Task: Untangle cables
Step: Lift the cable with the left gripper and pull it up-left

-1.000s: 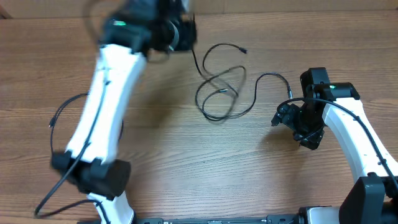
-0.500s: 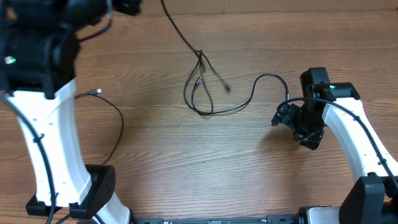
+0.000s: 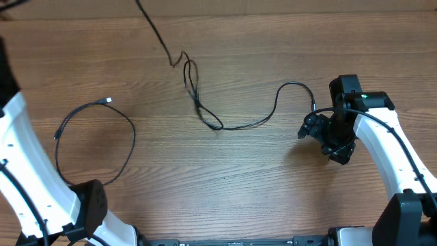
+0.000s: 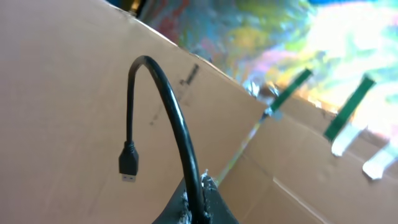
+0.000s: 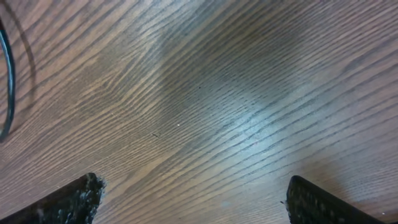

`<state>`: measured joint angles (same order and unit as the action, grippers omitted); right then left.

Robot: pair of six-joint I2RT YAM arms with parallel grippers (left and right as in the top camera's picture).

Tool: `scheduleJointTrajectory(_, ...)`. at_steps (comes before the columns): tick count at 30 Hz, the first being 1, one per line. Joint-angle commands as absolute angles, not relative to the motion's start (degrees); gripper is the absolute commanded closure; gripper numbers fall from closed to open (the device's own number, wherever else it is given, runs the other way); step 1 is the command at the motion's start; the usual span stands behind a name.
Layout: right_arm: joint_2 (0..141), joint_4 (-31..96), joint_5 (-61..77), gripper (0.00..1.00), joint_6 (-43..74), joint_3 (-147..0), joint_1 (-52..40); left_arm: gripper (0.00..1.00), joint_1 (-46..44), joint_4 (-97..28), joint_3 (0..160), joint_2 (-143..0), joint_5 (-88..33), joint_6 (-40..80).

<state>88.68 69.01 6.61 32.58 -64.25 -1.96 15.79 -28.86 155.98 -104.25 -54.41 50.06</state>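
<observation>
My left gripper should next pull the first cable back, tilt down and lower to release it over the wood (image 3: 41, 113) beside the loose loop, as the cable is still raised high and runs down to the loops (image 3: 188, 71) in the middle of the table.
One thin black cable (image 3: 235, 125) runs from the top edge of the overhead view down through a small knotted tangle (image 3: 188, 71), then curves right across the table and ends near my right gripper (image 3: 308, 127). A second cable (image 3: 130, 140) lies in a loose loop at the left, its plug (image 3: 108, 101) on the wood. In the left wrist view my left gripper (image 4: 200, 190) is shut on the first cable (image 4: 168, 102), raised off the table; the cable's plug (image 4: 128, 168) dangles past the fingers. My right gripper (image 5: 196, 205) stands open over bare wood, holding nothing.
The left arm (image 3: 27, 157) rises up the left side of the overhead view, with its hand out of that view. Cardboard walls (image 4: 68, 93) with green tape fill the left wrist view. A cable arc (image 5: 6, 81) shows at the left edge of the right wrist view.
My left arm swung left and up out of the overhead view, pulling the cable with it. The loose loops drew into a narrow stretched tangle shifted left. The left loop is now uncovered. The right arm stayed still.
</observation>
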Motion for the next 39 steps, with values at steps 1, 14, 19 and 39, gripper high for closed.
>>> scheduleJointTrajectory(1, 88.86, 68.84, 6.04, 0.07, 32.56, -63.90, -1.85, 0.96, 21.85, -28.21, 156.92, -102.89, -56.77, 65.21)
scheduleJointTrajectory(14, 88.86, 68.82, 6.04, 0.07, 32.58, -63.90, -1.85, 0.96, 35.86, -17.34, 156.90, -103.66, -52.45, 82.76)
scheduleJointTrajectory(19, 88.86, 68.88, 6.04, 0.07, 32.56, -63.90, -1.85, 0.96, 37.71, -32.40, 156.90, -103.70, -52.51, 57.14)
scheduleJointTrajectory(39, 88.86, 68.93, 6.09, 0.07, 32.56, -63.90, -1.85, 0.96, 34.81, -87.66, 155.22, -103.79, 17.74, 38.30)
